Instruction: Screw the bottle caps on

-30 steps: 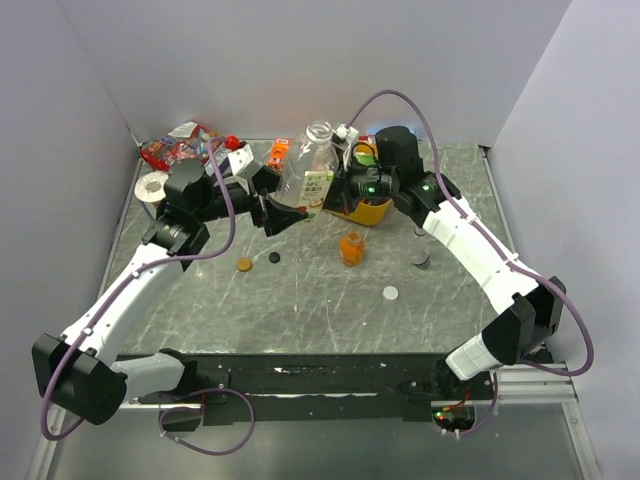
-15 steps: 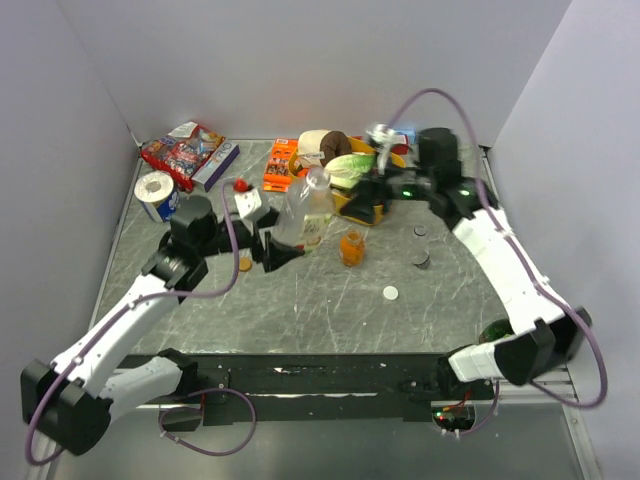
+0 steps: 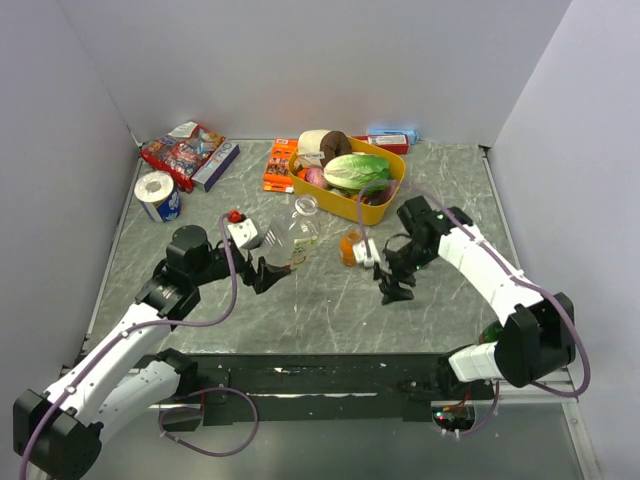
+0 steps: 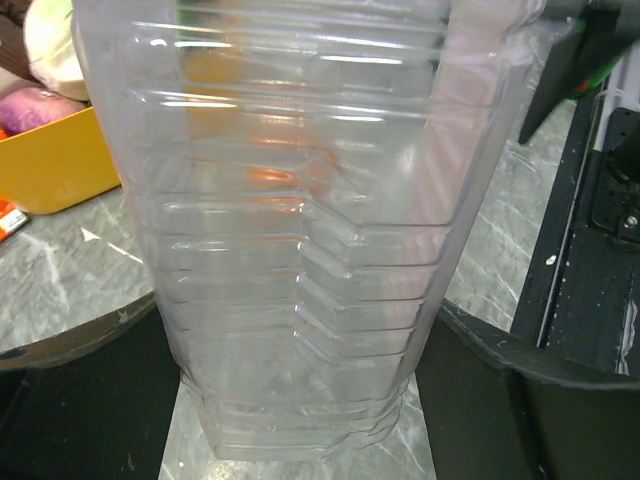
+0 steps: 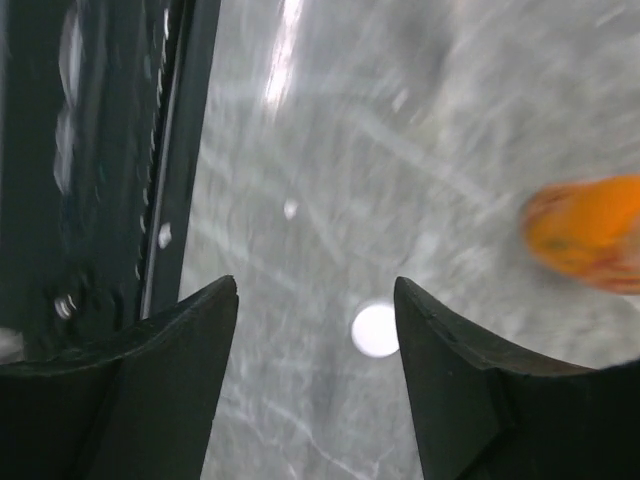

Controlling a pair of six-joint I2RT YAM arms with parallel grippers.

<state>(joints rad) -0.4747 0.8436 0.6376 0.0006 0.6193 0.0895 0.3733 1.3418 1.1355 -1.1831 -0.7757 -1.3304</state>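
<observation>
The white cap is below my right gripper, off-centre toward the right in the wrist view, so I need to lower my gripper onto it while moving that way.
My left gripper is shut on the lower body of the clear bottle with the green-marked label, holding it tilted, neck toward the back. In the left wrist view this ribbed bottle fills the frame between both fingers. The small orange bottle stands at mid-table. Just right of it my right gripper hangs open over the table. The right wrist view is blurred: a white cap lies flat between the spread gripper tips, close to the right finger, with the orange bottle at the right edge.
A yellow tray of lettuce and other food sits at the back centre. An orange packet, a snack bag and a tape roll lie at the back left. A white block with a red knob is beside my left wrist.
The right arm swung from beside the bottle's body at the back down to front centre, and its jaws opened. The left arm drew the clear bottle toward the near left.
</observation>
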